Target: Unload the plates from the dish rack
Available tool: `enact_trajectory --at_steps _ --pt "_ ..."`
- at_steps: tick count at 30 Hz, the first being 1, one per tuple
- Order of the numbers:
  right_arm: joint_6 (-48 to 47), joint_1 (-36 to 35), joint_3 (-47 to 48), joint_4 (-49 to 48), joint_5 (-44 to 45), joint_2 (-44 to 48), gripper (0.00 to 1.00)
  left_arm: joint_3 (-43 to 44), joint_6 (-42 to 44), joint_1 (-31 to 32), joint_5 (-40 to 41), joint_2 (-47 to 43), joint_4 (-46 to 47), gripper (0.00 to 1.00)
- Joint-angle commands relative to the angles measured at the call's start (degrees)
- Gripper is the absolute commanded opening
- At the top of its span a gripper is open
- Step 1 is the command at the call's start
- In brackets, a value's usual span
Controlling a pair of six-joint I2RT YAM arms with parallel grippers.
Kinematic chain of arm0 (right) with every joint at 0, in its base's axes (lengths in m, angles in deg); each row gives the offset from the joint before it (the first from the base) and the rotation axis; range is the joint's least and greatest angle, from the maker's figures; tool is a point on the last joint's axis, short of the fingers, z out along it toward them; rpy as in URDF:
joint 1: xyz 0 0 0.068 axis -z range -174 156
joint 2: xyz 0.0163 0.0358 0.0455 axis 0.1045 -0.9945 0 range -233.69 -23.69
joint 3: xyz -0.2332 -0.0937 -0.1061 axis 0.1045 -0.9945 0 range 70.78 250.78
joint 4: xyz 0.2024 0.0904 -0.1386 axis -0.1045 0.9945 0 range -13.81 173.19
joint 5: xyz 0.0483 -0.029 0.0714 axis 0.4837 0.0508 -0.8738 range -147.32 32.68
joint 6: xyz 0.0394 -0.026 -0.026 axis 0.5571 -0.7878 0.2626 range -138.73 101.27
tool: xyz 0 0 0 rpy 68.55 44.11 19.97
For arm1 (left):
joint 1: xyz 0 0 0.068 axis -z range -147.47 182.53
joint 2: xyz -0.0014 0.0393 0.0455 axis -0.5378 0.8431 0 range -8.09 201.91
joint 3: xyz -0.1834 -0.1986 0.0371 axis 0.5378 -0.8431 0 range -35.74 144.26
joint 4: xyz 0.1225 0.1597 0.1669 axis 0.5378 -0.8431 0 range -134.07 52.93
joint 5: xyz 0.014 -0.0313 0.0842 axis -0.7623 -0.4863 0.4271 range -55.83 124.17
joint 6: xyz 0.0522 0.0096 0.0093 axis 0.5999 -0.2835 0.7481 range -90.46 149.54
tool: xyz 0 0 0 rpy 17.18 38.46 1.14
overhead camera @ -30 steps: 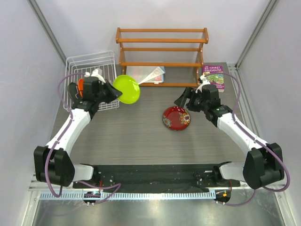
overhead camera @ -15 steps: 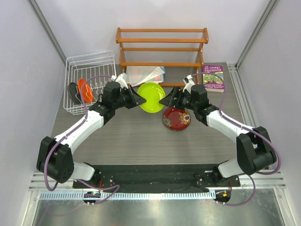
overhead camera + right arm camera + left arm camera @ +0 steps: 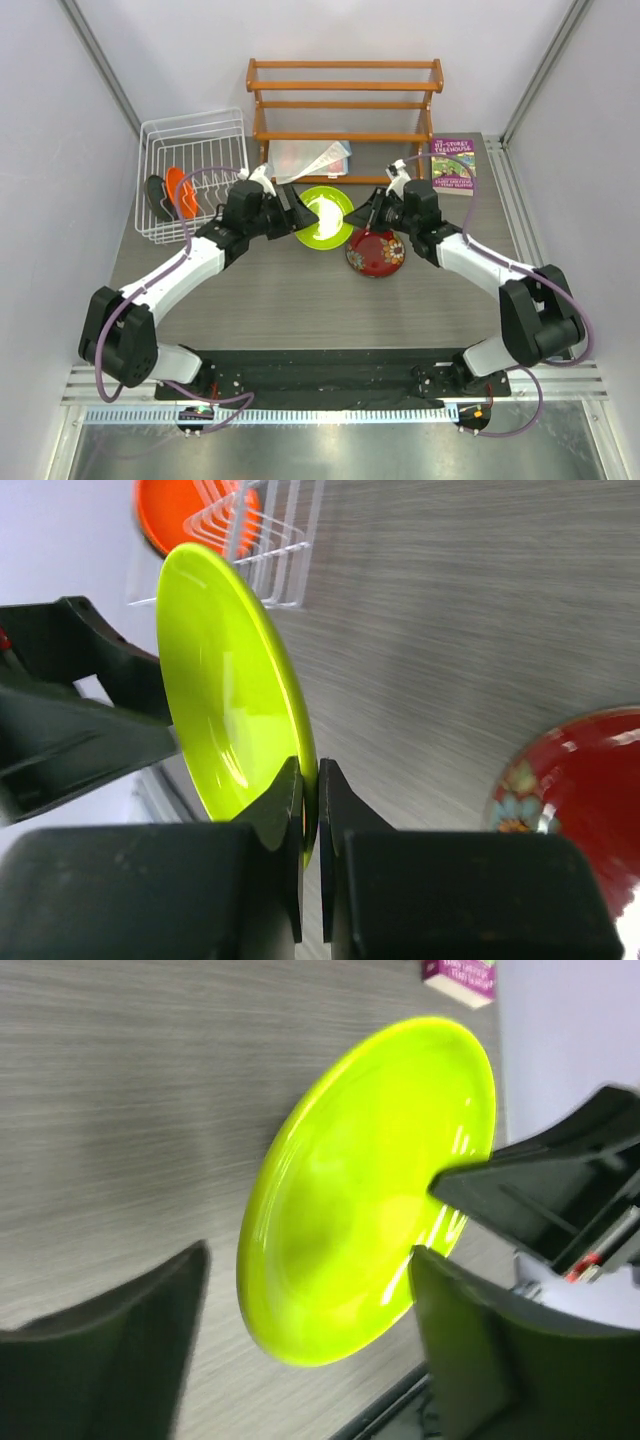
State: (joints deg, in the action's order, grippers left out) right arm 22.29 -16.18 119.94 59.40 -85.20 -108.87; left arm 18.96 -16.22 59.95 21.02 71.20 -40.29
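The dark red patterned plate (image 3: 375, 252) lies below, toward the right in the top view, so my right gripper will next go down there and let go of the lime green plate (image 3: 325, 215).
The lime green plate (image 3: 325, 215) is held tilted, its face up, above the table's middle, between my two grippers. My right gripper (image 3: 364, 214) (image 3: 310, 775) is shut on its right rim, the rim pinched between both fingers. On the plate's left, my left gripper (image 3: 297, 210) (image 3: 310, 1255) stands open, its fingers wide on either side of the lime green plate (image 3: 370, 1180) without clamping it. The dark red patterned plate (image 3: 375, 252) lies flat on the table under the right arm. An orange plate (image 3: 182, 192) and a dark teal plate (image 3: 157, 192) stand upright in the white wire dish rack (image 3: 195, 128) at the back left.
An orange-brown wooden tiered shelf (image 3: 345, 100) stands at the back centre with a pale booklet (image 3: 320, 160) under it. A purple book (image 3: 453, 163) lies at the back right. Grey walls close in on both sides.
My left gripper carried the lime green plate from the rack to the table's middle, then opened. My right gripper moved left to meet it and shut on the plate's rim.
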Motion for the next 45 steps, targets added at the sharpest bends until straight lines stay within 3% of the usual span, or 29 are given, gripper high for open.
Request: enact_trajectory --at_steps 1,8,12,15,27,33,34,37,45 --pt "-7.87 0.55 0.23 11.68 13.44 7.82 0.01 4.53 6.27 0.88 8.47 -2.73 -4.94 0.99" --pt "-11.30 7.23 -2.84 26.54 20.58 13.64 0.01 10.77 15.51 0.79 36.99 -6.33 -18.30 1.00" --pt "-12.45 9.78 -4.69 28.75 20.94 13.47 0.01 12.45 19.73 0.18 47.74 -7.74 -20.51 1.00" --pt "-12.36 10.31 -5.57 28.75 20.85 12.07 0.01 12.28 21.94 -1.31 51.54 -8.36 -20.16 0.99" --pt "-13.33 10.40 -5.31 24.97 16.54 4.16 0.03 10.52 19.92 -6.59 51.38 -8.36 -20.24 0.99" --pt "-13.59 10.48 -3.82 25.15 14.43 0.90 0.30 10.43 19.04 -11.41 49.27 -5.99 -20.33 0.99" --pt "-13.94 10.40 -3.47 25.49 14.61 0.64 0.42 10.60 18.52 -11.95 48.92 -5.55 -20.42 0.99" --pt "-15.34 10.40 -2.59 27.16 15.31 0.29 0.54 10.69 18.16 -13.88 47.34 -4.58 -20.16 1.00" --pt "-19.22 10.40 0.93 35.59 24.96 2.91 0.63 11.13 18.16 -17.48 46.72 -1.94 -19.72 0.99"
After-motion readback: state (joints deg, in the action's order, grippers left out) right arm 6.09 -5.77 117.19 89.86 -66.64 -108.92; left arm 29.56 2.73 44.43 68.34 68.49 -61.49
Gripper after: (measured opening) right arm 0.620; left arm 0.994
